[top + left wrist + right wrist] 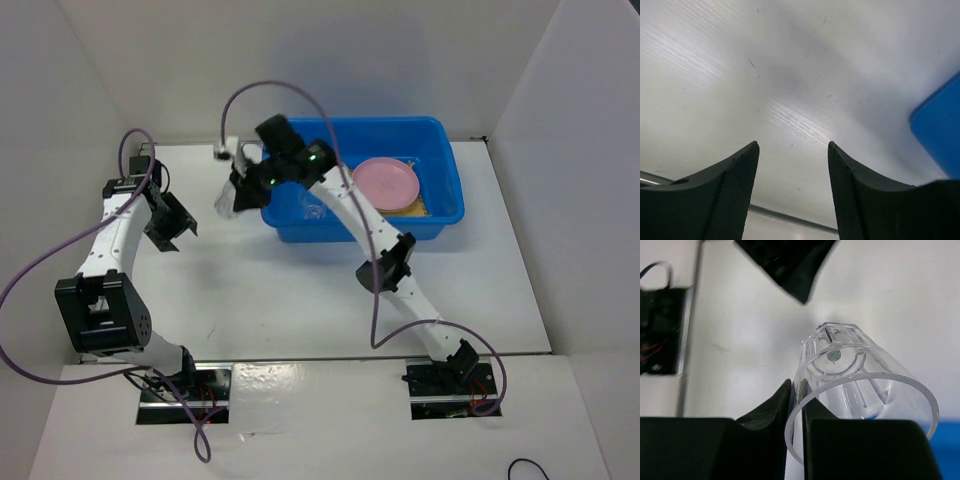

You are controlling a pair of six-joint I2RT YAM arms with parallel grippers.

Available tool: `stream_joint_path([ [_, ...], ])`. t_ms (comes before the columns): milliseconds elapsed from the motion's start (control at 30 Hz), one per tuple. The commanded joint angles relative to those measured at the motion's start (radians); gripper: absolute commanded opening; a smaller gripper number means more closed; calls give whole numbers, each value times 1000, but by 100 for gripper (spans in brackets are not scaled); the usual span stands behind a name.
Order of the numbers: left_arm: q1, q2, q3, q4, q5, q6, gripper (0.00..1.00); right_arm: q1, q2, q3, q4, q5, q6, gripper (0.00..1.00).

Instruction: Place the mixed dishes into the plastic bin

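My right gripper carries the cup to the right in the top view and down to the bin's far section next, clear of the pink plate.
The blue plastic bin (440,140) stands at the back centre-right; its corner also shows in the left wrist view (940,135). Inside it a pink plate (385,182) lies on a yellowish bamboo mat (417,207); something clear, perhaps a glass cup (312,209), lies in its left part. The tan-orange plate is hidden. My right gripper (240,185) hangs just left of the bin, shut on the rim wall of a clear glass cup (226,203), tilted above the table (860,385). One finger is inside the cup, one outside (797,390). My left gripper (172,222) is open and empty (792,150).
White walls enclose the table on the left, back and right. The left arm's gripper (785,265) hangs close to the held cup, at the top of the right wrist view. The arm bases and cables sit at the near edge (185,395).
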Motion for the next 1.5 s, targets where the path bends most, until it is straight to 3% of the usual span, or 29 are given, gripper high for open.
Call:
stream_joint_path([
  [0,19,-6,37,16,-19,25,65,-78,-205,72,157,205,37,0],
  [167,28,44,67,44,-19,45,65,-146,-199,72,196,550,-137,0],
  [300,28,64,89,54,3,54,65,-245,-114,72,231,629,-202,0],
  [500,28,83,100,54,12,64,65,-304,-7,-15,320,641,-214,0],
  [633,28,83,89,54,12,64,65,-334,97,72,309,627,-205,0],
  [900,28,73,67,45,12,64,66,-365,174,35,282,609,-205,0],
  [1167,28,73,49,54,42,53,67,-374,197,71,225,542,-205,24],
  [1467,19,92,69,64,53,42,69,-384,197,71,229,532,-204,28],
])
